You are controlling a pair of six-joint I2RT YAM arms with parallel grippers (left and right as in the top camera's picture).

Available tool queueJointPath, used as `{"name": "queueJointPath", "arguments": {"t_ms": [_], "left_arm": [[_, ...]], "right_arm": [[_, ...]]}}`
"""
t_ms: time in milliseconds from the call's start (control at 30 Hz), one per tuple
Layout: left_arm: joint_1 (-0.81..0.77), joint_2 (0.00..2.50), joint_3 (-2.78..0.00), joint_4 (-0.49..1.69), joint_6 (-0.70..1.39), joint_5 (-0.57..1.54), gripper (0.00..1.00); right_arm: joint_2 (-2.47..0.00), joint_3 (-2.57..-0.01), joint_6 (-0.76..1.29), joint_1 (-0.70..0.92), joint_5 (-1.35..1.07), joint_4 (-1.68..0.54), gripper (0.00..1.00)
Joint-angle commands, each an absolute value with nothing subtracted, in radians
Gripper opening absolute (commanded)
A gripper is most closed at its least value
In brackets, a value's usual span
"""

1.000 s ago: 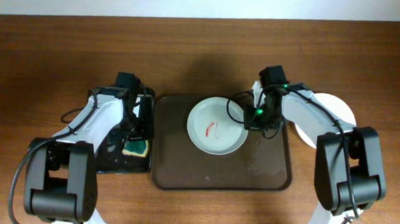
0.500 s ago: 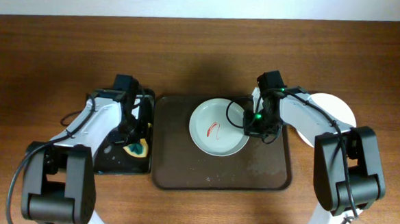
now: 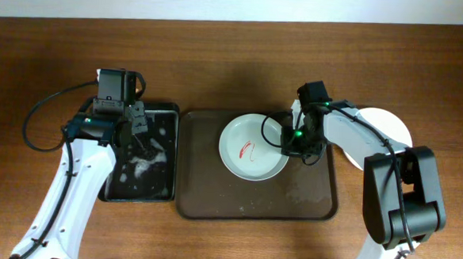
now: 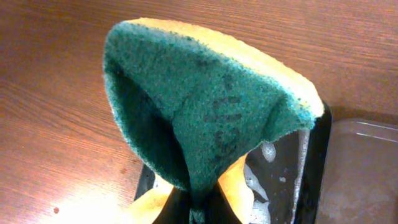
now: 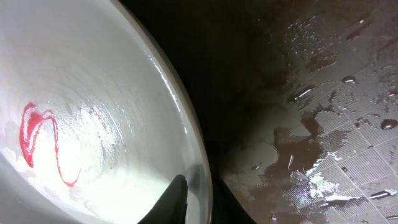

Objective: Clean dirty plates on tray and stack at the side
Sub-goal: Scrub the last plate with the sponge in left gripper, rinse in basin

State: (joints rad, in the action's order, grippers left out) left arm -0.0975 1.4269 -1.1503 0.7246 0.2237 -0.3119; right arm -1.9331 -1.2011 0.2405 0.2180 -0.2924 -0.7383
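The black bin (image 3: 137, 184) (image 4: 277, 171) lies below my left gripper, so next I will swing my left gripper across the red squiggle, return, and lower to release the sponge in the bin.
A white plate (image 3: 252, 146) with a red squiggle (image 5: 37, 134) lies on the dark brown tray (image 3: 255, 202), towards its back. My right gripper (image 3: 288, 137) straddles the plate's right rim (image 5: 198, 163), one finger inside and one outside, with a narrow gap showing beside the rim. My left gripper (image 3: 134, 127) hangs above the black bin (image 3: 137, 184), shut on a folded green and yellow sponge (image 4: 205, 106) that fills the left wrist view. Another white plate (image 3: 386, 126) rests on the table to the right of the tray, partly under the right arm.
The black bin holds soapy water and foam (image 3: 146, 161) and touches the tray's left edge. Water drops and wet patches (image 5: 336, 143) cover the tray to the right of the plate. Bare wooden table (image 3: 235, 58) lies behind both.
My left gripper closed on the sponge in the bin and lifted it up and to the left. My right jaws have parted slightly at the plate's rim; the plate stays put.
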Motion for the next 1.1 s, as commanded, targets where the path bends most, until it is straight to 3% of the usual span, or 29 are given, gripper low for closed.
{"name": "queueJointPath", "arguments": {"t_ms": [0,67,100,300,633,767,1067], "left_arm": [[-0.092,1.406,-1.160,0.730,0.211,-0.329,0.00],[-0.091,1.409,-1.159,0.780,0.211,-0.226,0.00],[-0.091,1.414,-1.154,0.797,0.212,-0.173,0.00],[-0.091,1.495,-1.085,0.798,0.242,0.006,0.00],[-0.091,1.510,-1.085,0.797,0.242,0.030,0.00],[-0.110,1.520,-1.081,0.717,0.281,0.376,0.00],[-0.504,1.785,-1.081,0.321,0.626,0.365,0.00]], "right_arm": [[-1.944,-1.192,0.244,0.228,-0.276,-0.688,0.32],[-1.944,-1.192,0.244,0.230,-0.293,-0.667,0.10],[-1.944,-1.192,0.244,0.230,-0.324,-0.687,0.04],[-1.944,-1.192,0.245,0.283,-0.381,-0.737,0.04],[-1.944,-1.192,0.245,0.283,-0.381,-0.736,0.04],[-1.944,-1.192,0.244,0.283,-0.382,-0.737,0.04],[-1.944,-1.192,0.244,0.283,-0.382,-0.738,0.04]]}}
